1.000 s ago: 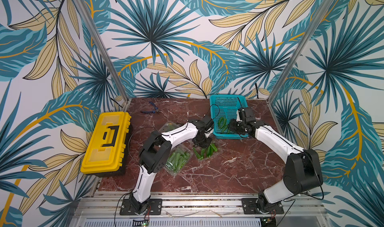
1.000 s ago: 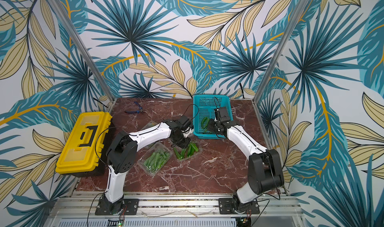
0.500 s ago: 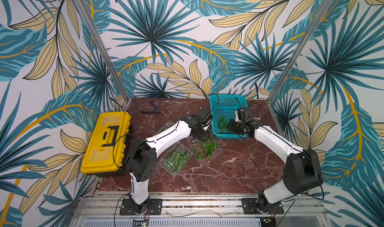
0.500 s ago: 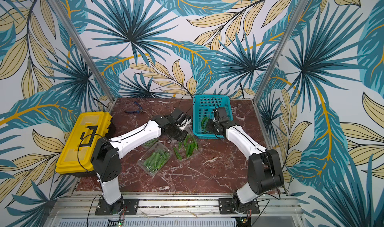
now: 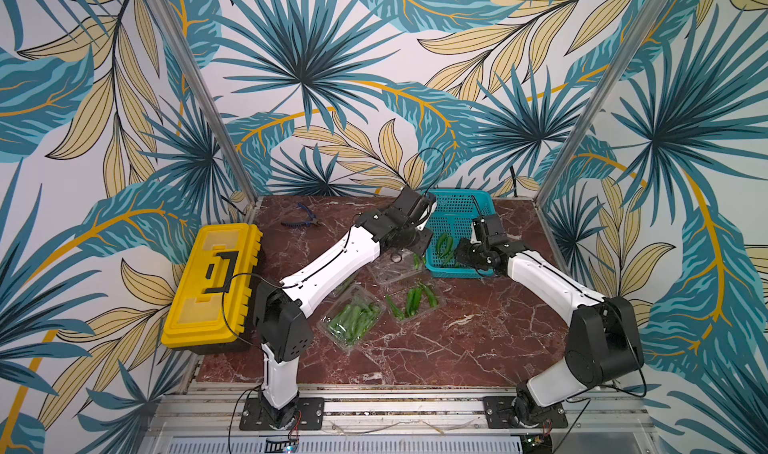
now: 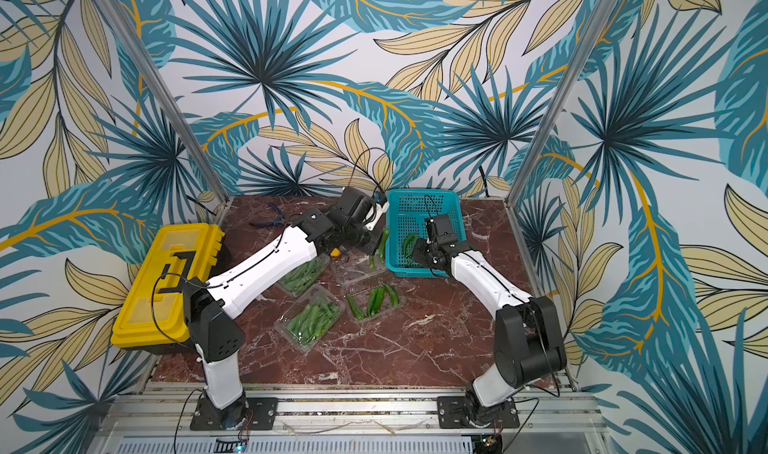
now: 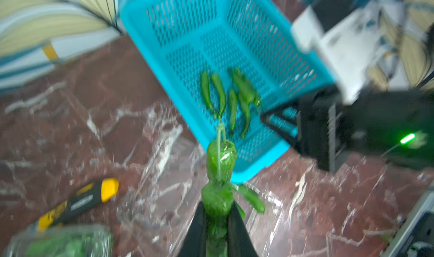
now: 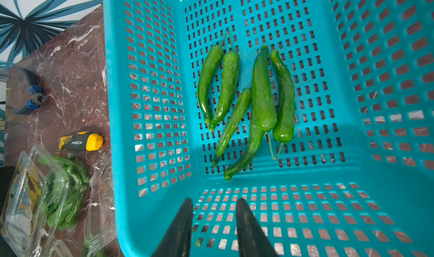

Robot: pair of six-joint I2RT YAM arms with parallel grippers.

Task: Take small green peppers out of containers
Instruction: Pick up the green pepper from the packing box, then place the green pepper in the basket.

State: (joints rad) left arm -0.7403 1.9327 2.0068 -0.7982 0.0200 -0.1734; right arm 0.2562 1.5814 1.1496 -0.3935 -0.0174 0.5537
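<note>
The peppers in my left gripper are still outside the teal basket's rim, so next I should swing the gripper outward over that rim and let them go above the bare far bottom of the basket.
My left gripper (image 7: 218,205) is shut on small green peppers (image 7: 220,159), which stick out past its fingertips. It hangs beside the left rim of the teal basket (image 5: 461,211). Several small green peppers (image 8: 258,98) lie on the basket floor. My right gripper (image 8: 214,204) is open and holds nothing, just inside the basket's near wall. On the table, one of the clear containers (image 5: 353,319) is full of peppers. Another (image 5: 415,300) lies open with a few peppers. A third (image 6: 301,275) sits partly under my left arm.
A yellow toolbox (image 5: 214,281) stands at the table's left edge. Blue-handled pliers (image 5: 301,219) lie at the back. A yellow and black tool (image 8: 81,141) lies by the basket's left side. An empty clear tray (image 5: 392,267) sits between the basket and the open container.
My left arm has stretched from above the open container toward the basket's left rim, carrying peppers with it. The right arm has not moved.
</note>
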